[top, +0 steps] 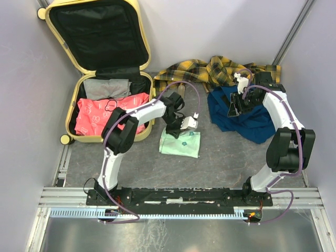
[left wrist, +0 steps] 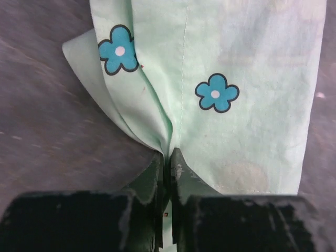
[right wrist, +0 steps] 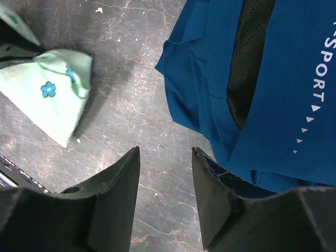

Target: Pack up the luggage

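Note:
The luggage's bare back corner (top: 139, 86) is outward of the robot's left gripper, to its left in the top view, so the robot will raise the mint-green cloth across, lower it there and release it.
The pale-yellow luggage (top: 70, 119) lies open at the back left, lid up, with a pink garment (top: 94, 115) and a grey one (top: 106, 87) inside. My left gripper (left wrist: 168, 155) is shut on a fold of a mint-green cloth with blue flowers (left wrist: 236, 63) (top: 181, 144), which lies on the table right of the luggage. My right gripper (right wrist: 165, 152) is open and empty, hovering over the table beside the left edge of a blue sport garment (right wrist: 283, 105). The blue garment lies at the right (top: 247, 118). The green cloth shows in the right wrist view (right wrist: 47, 94).
A yellow-and-black plaid cloth (top: 210, 71) lies bunched along the back wall behind the blue garment. Grey walls close in the left, back and right. A metal rail (top: 178, 197) with the arm bases runs along the near edge.

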### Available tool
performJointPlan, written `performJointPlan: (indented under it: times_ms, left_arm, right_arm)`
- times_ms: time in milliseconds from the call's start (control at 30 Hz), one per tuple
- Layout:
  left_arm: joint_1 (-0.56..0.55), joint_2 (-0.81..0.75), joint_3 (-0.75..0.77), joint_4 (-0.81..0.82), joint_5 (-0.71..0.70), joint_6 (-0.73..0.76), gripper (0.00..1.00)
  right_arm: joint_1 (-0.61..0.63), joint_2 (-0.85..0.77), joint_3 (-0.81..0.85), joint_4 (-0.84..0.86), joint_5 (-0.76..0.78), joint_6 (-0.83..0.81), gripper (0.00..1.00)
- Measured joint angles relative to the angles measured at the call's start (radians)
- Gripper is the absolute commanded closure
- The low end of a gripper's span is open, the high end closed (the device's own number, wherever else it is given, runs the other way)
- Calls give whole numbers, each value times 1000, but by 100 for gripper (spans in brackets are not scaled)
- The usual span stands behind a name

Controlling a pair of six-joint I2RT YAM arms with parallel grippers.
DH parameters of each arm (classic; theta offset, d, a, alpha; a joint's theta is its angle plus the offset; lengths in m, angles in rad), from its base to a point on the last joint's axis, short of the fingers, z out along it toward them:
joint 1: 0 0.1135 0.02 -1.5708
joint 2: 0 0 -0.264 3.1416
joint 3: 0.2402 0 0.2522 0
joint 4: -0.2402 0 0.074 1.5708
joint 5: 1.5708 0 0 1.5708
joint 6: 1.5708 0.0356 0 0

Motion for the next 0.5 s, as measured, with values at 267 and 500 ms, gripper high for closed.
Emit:
performJointPlan:
  times_ms: [267, 500]
  left_arm:
    - [-19, -182, -177, 37, -15, -129, 97]
    - [28, -348, -45, -58, 38, -166, 97]
  right_arm:
    - [-1, 0, 0, 0, -2, 0, 48]
    - [-1, 0, 10, 1, -5, 0, 48]
